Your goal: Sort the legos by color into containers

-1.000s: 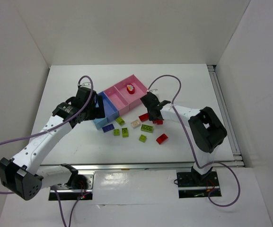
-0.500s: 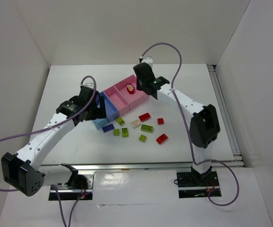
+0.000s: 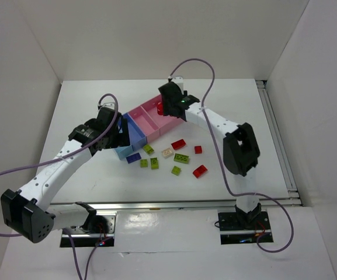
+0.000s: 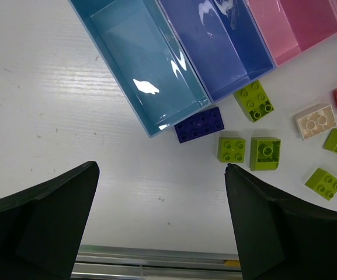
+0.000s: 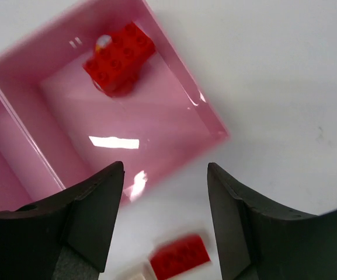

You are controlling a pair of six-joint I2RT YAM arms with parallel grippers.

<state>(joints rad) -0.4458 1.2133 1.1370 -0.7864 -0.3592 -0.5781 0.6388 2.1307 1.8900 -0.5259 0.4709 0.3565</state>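
Observation:
The small lime green brick (image 3: 143, 163) by the purple one is below my left gripper, to its right in the top view. I will move down that way next, with my fingers on both sides of the brick.
Joined trays lie in a row: light blue (image 4: 139, 64), medium blue (image 4: 215, 46), then two pink (image 3: 140, 115). My right gripper (image 5: 165, 169) is open and empty above the far pink tray (image 5: 156, 111), which holds red bricks (image 5: 120, 55). A red brick (image 5: 180, 256) lies on the table below it. My left gripper (image 4: 161, 169) is open and empty over bare table near the light blue tray. Close by are a purple brick (image 4: 200, 124), lime green bricks (image 4: 254, 100) (image 4: 231, 149) (image 4: 265, 153) and a cream brick (image 4: 315, 121).
In the top view, loose bricks lie in front of the trays: red ones (image 3: 179, 144) (image 3: 198, 149) (image 3: 200, 171) and green ones (image 3: 182, 158) (image 3: 176, 170). A metal rail (image 4: 156, 268) runs along the table's near edge. White walls surround the table.
My right arm swung from the loose bricks up and back over the far pink tray. My left arm barely moved.

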